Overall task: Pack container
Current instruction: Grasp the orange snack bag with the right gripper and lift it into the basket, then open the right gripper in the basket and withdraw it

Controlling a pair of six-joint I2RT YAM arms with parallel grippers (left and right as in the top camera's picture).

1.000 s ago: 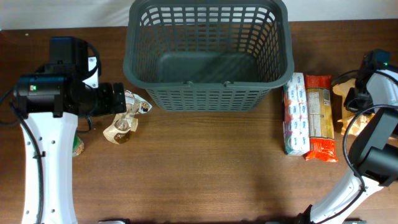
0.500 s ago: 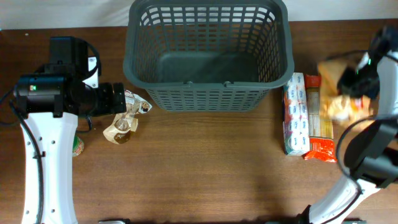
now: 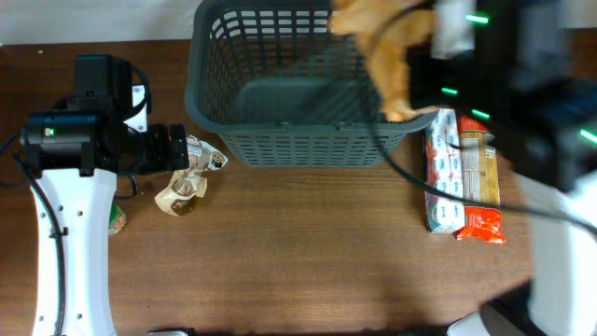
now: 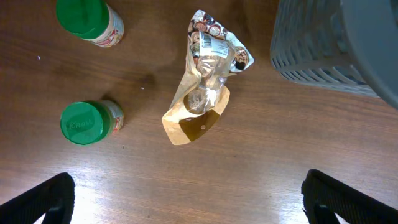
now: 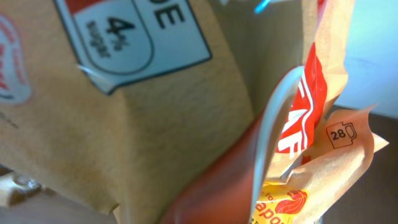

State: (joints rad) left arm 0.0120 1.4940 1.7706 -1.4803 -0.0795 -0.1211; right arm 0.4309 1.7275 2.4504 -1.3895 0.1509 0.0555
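I need to bring the bag [image 3: 382,51] across and down with my right gripper next and let it go, because the basket's bare bottom is below the gripper and to the left in the overhead view.
The dark grey slotted basket [image 3: 312,140] stands at the back middle of the table; its corner shows in the left wrist view [image 4: 336,43]. My right gripper [image 3: 422,42], blurred and raised high, is shut on a tan and orange paper bag [image 3: 382,51] that hangs over the basket's right side. The bag fills the right wrist view [image 5: 155,124] and hides the fingers. My left gripper [image 4: 199,202] is open and empty above bare table, left of the basket, next to a clear and tan pouch [image 4: 208,74].
The pouch [image 3: 191,173] lies by the basket's front left corner. Two green-lidded jars [image 4: 84,121] [image 4: 87,18] stand left of it. A white and blue pack [image 3: 443,173] and an orange packet [image 3: 480,177] lie right of the basket.
My right arm has lifted the bag from the far right edge and swung it up and left, over the basket. The left arm has not moved.
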